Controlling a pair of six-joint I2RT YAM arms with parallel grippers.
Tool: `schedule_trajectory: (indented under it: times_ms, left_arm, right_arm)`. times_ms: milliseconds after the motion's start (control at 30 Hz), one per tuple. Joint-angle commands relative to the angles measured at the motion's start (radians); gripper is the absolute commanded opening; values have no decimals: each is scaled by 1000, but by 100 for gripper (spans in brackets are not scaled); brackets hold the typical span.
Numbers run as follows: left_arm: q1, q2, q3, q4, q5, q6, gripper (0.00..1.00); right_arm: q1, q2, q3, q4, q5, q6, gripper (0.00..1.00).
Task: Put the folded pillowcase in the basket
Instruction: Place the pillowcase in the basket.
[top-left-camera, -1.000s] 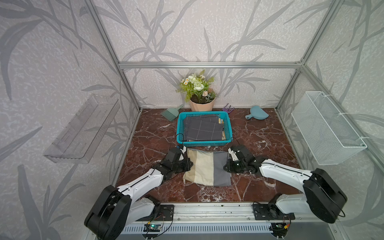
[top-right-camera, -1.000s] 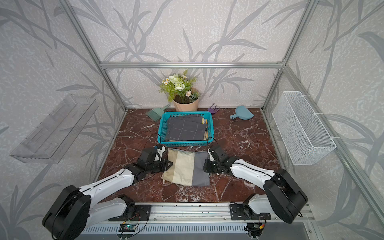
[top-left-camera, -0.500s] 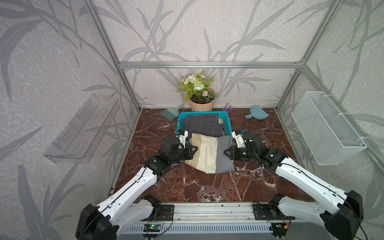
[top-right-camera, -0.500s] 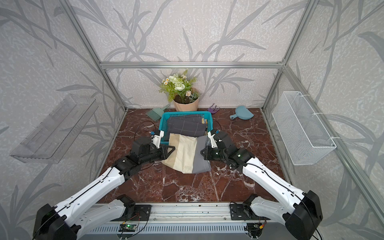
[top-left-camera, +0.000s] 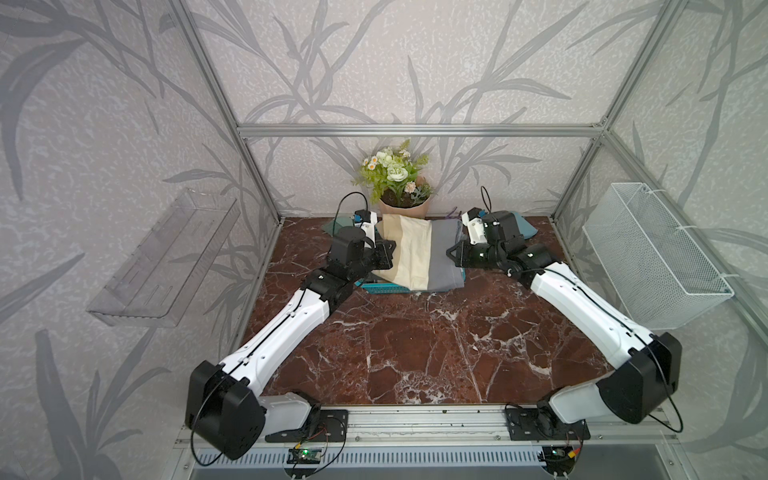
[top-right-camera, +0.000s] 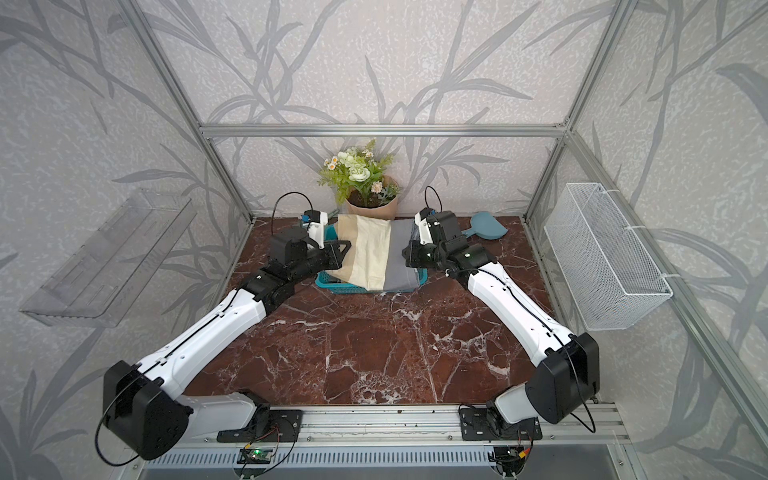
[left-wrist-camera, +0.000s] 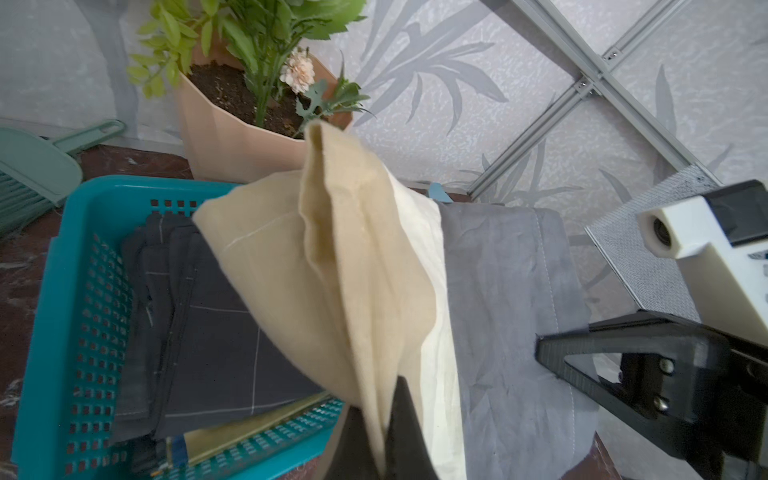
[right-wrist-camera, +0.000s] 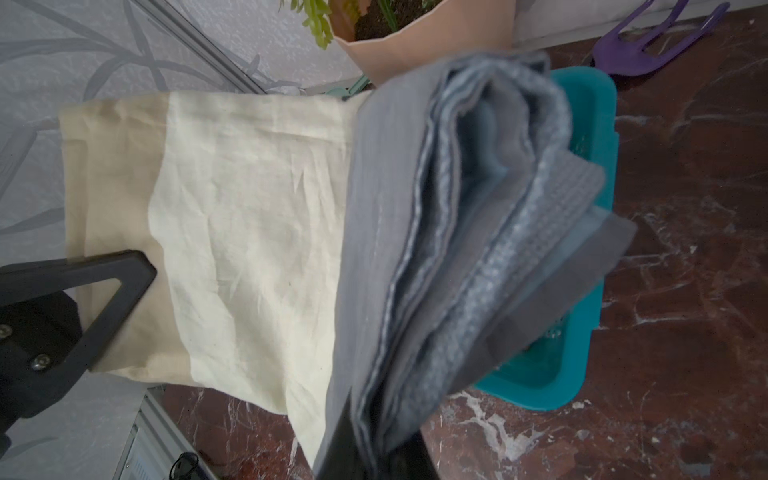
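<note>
My right gripper will go down next into the teal basket's end by the purple fork and let go of the pillowcase's grey edge there, because the pillowcase still hangs above the basket's rim.
The folded pillowcase (top-left-camera: 419, 253) (top-right-camera: 374, 253), banded beige, cream and grey, hangs stretched between my two grippers above the teal basket (top-left-camera: 386, 288) (top-right-camera: 332, 285). My left gripper (top-left-camera: 388, 249) (left-wrist-camera: 380, 432) is shut on its beige edge (left-wrist-camera: 353, 270). My right gripper (top-left-camera: 451, 253) (right-wrist-camera: 370, 453) is shut on the layered grey edge (right-wrist-camera: 457, 249). The cloth hides most of the basket in both top views. In the left wrist view the basket's lattice wall (left-wrist-camera: 95, 316) shows, with a dark folded cloth (left-wrist-camera: 216, 340) lying inside. The basket's corner (right-wrist-camera: 590, 291) sits under the grey edge.
A potted plant (top-left-camera: 401, 199) stands right behind the basket. A blue dustpan (top-right-camera: 488, 228) lies at the back right, a green brush (left-wrist-camera: 33, 174) at the back left, a purple fork (right-wrist-camera: 648, 45) by the pot. A white wire basket (top-left-camera: 652, 257) hangs on the right wall, a clear shelf tray (top-left-camera: 166, 257) on the left.
Both arms have lifted the pillowcase off the marble in front of the basket and carried it toward the back, so it now hangs over the basket. Both grips held throughout.
</note>
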Motion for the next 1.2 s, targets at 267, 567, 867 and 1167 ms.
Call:
schedule_trajectory:
  times_ms: [267,567,867,1167]
  left_arm:
    - [138,278,36,230,64,25,0]
    - [151,450,63,242,57,28,0]
    - [159,459,76,134,-86,50,58]
    - [160,363,193,83,-52,-5,59]
  right_arm:
    - [-88,277,133,91,9,-81,0]
    - [-105,435,188,115,38,-87,0]
    - [-105,434,186,105,98,-110,59]
    - [-102,267,175,121,130,-117,90]
